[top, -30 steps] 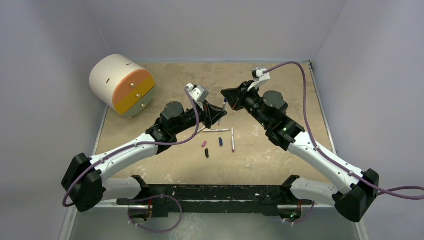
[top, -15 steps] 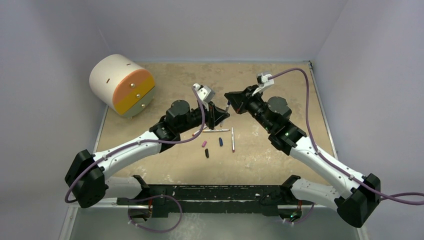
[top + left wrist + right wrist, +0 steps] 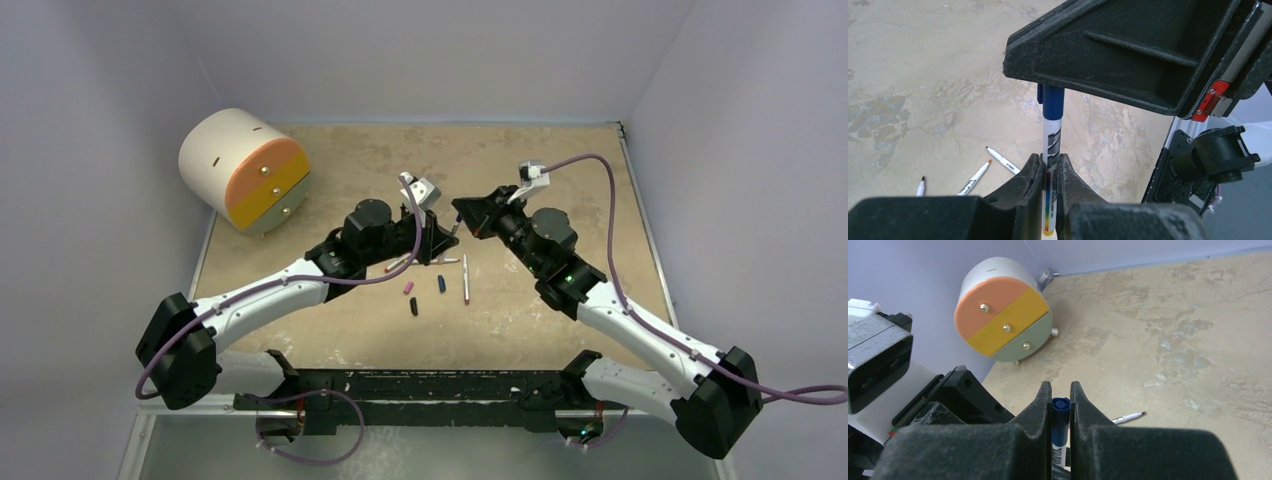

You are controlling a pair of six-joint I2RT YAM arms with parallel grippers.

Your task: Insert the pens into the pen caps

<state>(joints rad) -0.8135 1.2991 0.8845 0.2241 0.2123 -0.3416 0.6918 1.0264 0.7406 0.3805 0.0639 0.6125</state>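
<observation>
The white pen goes to the left in the top view and down onto the tabletop next for my left gripper to release, since the dark blue cap covers the pen's end.
My left gripper [image 3: 438, 240] [image 3: 1049, 159] is shut on a white pen [image 3: 1052, 150] with a rainbow stripe. My right gripper [image 3: 463, 221] [image 3: 1061, 387] is shut on a dark blue cap [image 3: 1060, 411] [image 3: 1053, 102]. The two meet tip to tip above the table, and the pen's end sits inside the cap. Three more pens lie on the table [image 3: 440, 261] [image 3: 466, 278] [image 3: 397, 264]. A pink cap [image 3: 409, 287], a dark blue cap [image 3: 441, 283] and a black cap [image 3: 414, 306] lie loose below them.
A round white drawer cabinet [image 3: 245, 168] with orange, yellow and green fronts stands at the far left, also in the right wrist view [image 3: 1003, 325]. Purple cables [image 3: 600, 190] loop over both arms. Walls close the table on three sides.
Both grippers have moved a little right and nearer to me, and closer together. The pen and the blue cap are now joined end to end.
</observation>
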